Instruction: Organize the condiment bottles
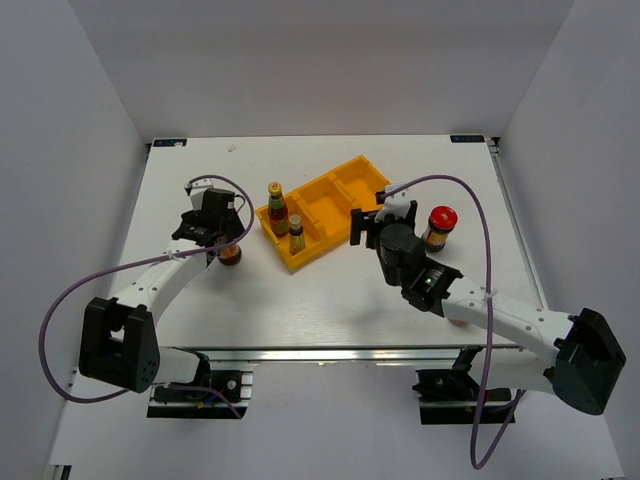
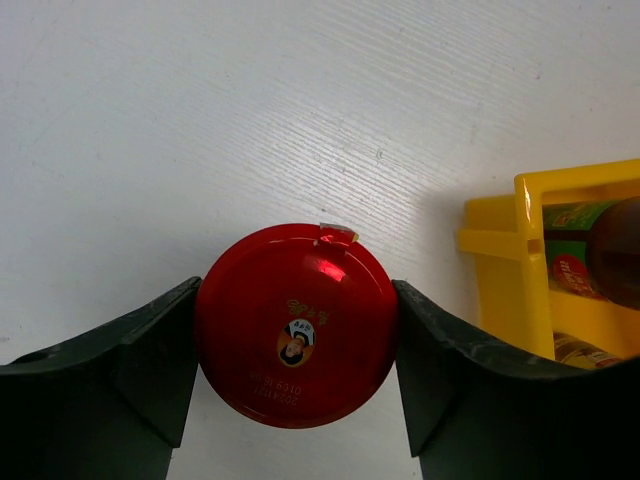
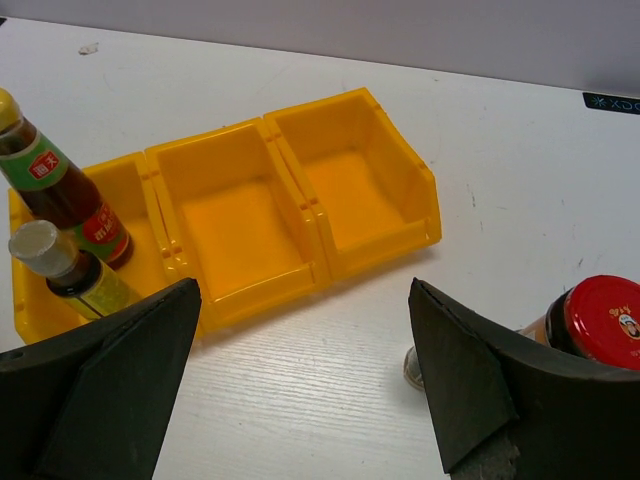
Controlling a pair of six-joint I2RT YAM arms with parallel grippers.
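Next, my left gripper will lift, cross over and bring the jar down into the empty middle section of the tray, then release it, since that lies to its right in the top view.
My left gripper (image 1: 226, 246) (image 2: 297, 292) is shut on a red-lidded dark jar (image 2: 297, 330) (image 1: 231, 256), left of the yellow tray (image 1: 345, 178); both fingers press the lid's sides. The tray's left compartment holds the green-and-red-labelled sauce bottle (image 1: 277, 207) (image 3: 62, 188) and the slim bottle (image 1: 296, 234) (image 3: 72, 270). My right gripper (image 1: 362, 226) (image 3: 305, 300) is open and empty, just in front of the tray's right end. The second red-lidded jar (image 1: 440, 227) (image 3: 598, 322) stands on the table to its right. The pink-lidded shaker and dark-lidded jar are out of view.
The tray's middle compartment (image 3: 235, 225) and right compartment (image 3: 355, 190) hold nothing. A small pale round thing (image 3: 411, 368) shows beside my right finger, mostly hidden. White walls enclose the table on three sides.
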